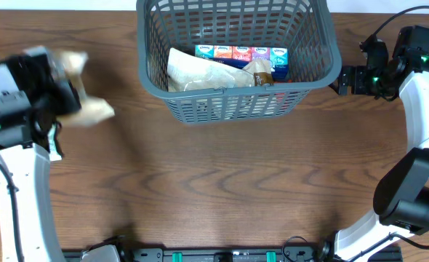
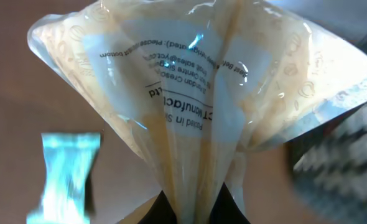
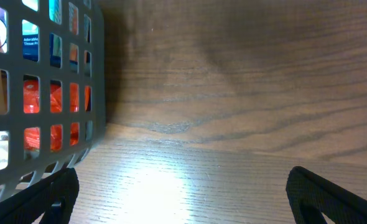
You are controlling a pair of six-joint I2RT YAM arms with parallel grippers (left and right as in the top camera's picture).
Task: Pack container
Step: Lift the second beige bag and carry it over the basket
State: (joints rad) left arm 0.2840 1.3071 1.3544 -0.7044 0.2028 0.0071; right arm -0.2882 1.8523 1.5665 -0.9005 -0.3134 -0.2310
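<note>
I will first swing my left gripper to the right in the overhead view to get above the clear packet, since the basket (image 1: 313, 73) has room beside the tissue packs (image 1: 240, 53).
The dark grey lattice basket (image 1: 313, 73) stands at the back middle of the table and holds a row of coloured tissue packs (image 1: 240, 53), a clear packet (image 1: 200, 73) and a brown item (image 1: 262, 73). My left gripper (image 2: 190, 211) is shut on a clear beige-printed packet (image 2: 202, 93), held above the table at the far left; the packet shows blurred in the overhead view (image 1: 80, 80). My right gripper (image 3: 183, 199) is open and empty over bare table just right of the basket's wall (image 3: 46, 93).
A light blue packet (image 2: 68, 174) lies on the table below my left gripper, blurred. Red items show through the basket's wall in the right wrist view (image 3: 53, 102). The wooden table (image 1: 222, 189) stretches in front of the basket.
</note>
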